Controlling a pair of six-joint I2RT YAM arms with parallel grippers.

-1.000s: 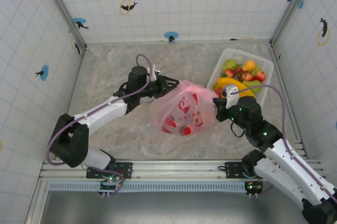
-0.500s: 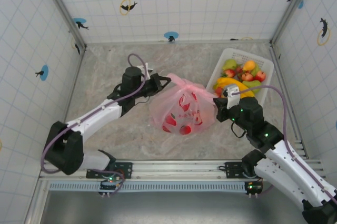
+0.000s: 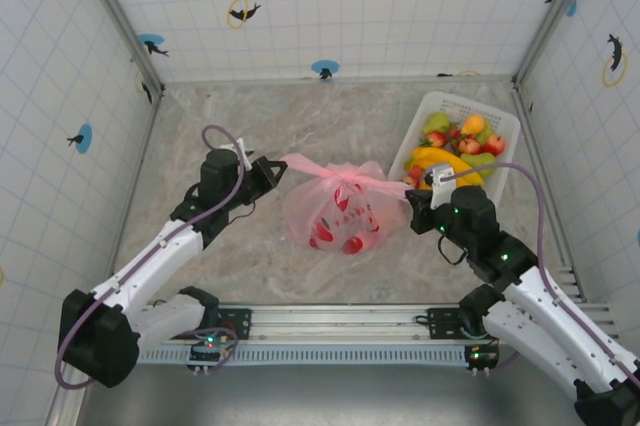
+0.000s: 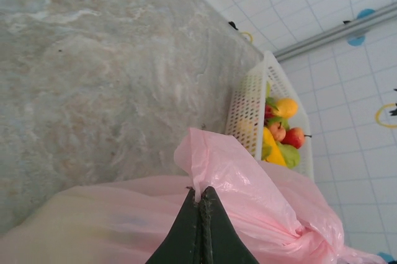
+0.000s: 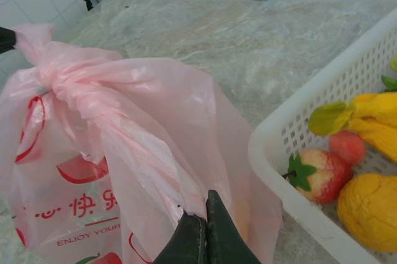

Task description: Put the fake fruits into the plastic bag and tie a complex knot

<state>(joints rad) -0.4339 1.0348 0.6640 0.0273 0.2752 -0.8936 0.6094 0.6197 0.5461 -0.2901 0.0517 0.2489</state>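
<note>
I need to move my left gripper next toward the bunched knot (image 3: 343,174), which is between it and the basket (image 3: 432,106), and let go of the pink end of the bag, because the bag's strips are pulled tight.
The pink plastic bag (image 3: 340,214) lies mid-table, red shapes showing through its printed side. Its handle strips are drawn out taut between my two grippers. My left gripper (image 3: 278,168) is shut on the left end of the pink plastic (image 4: 214,165), jaws pressed together on a thin fold. My right gripper (image 5: 205,205) is shut on a twisted handle strip (image 5: 124,134) at the bag's right side, next to the basket. The strips bunch into a knot (image 5: 53,72) near the left gripper's tip. Fake fruits (image 3: 462,141) in red, yellow, orange and green lie in the white basket (image 3: 432,106).
The white slatted basket (image 5: 291,134) stands at the back right, close against my right gripper (image 3: 410,194). Tiled walls enclose the marble table (image 3: 230,121) on three sides. Bare tabletop lies left of and behind the bag.
My left gripper closed on the bag's handle and pulled back to the left, stretching the pink strip out flat. The right arm stayed put, still clamped.
</note>
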